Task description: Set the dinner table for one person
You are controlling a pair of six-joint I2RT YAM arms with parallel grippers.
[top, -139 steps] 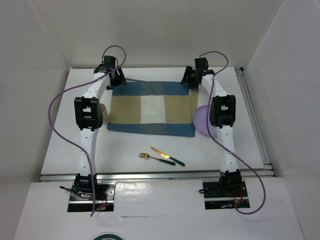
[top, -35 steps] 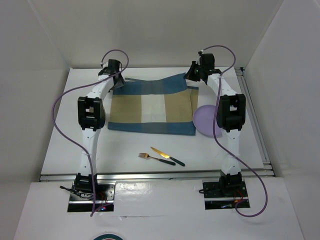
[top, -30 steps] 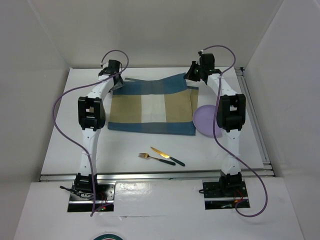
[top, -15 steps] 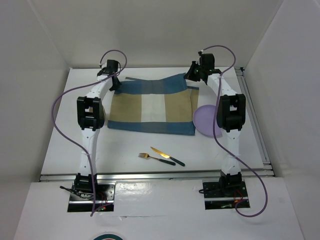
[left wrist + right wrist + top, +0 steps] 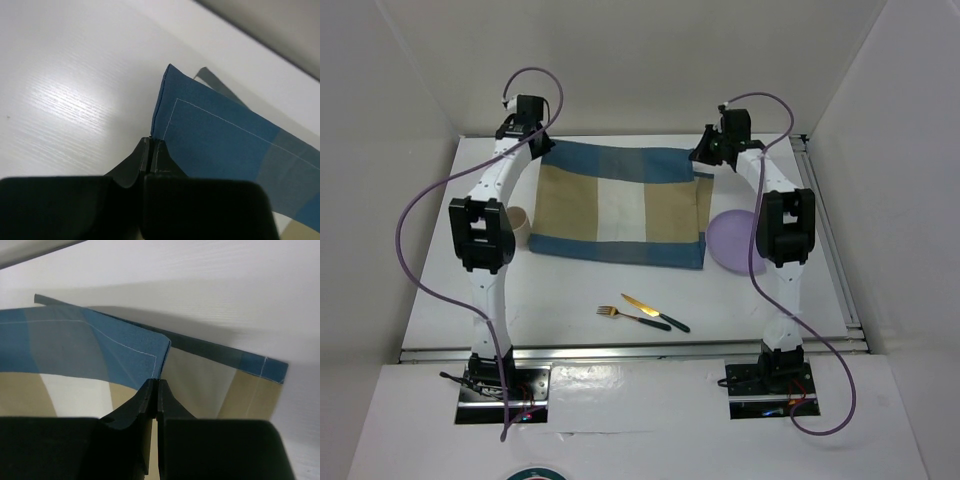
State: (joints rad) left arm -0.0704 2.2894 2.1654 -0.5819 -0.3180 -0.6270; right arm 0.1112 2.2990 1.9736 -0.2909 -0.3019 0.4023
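My left gripper shifts over the placemat's lower grey corner next, descends and releases, since that corner lies below the gripper and to its right in the wrist view.
A blue-and-tan checked placemat (image 5: 620, 205) lies in the middle of the white dinner table (image 5: 560, 300). My left gripper (image 5: 533, 142) is shut on its far left corner, which shows as a blue tip (image 5: 220, 145) rising from my left gripper (image 5: 151, 142) above the table (image 5: 75, 75). My right gripper (image 5: 705, 158) is shut on the far right corner. In the right wrist view the blue corner (image 5: 115, 347) folds up out of my right gripper (image 5: 153, 382). The mat's far edge hangs raised between the two grippers; its near edge rests on the table.
A purple plate (image 5: 732, 242) sits right of the mat, partly behind the right arm. A tan cup (image 5: 519, 226) stands by the mat's left edge. A gold fork (image 5: 618, 316) and knife (image 5: 655, 313) with dark handles lie near the front.
My left gripper has shut on the mat's far left corner and lifted it back and to the left, pulling the far edge taut and uncovering the cup. The right gripper has shut on the far right corner and lifted it.
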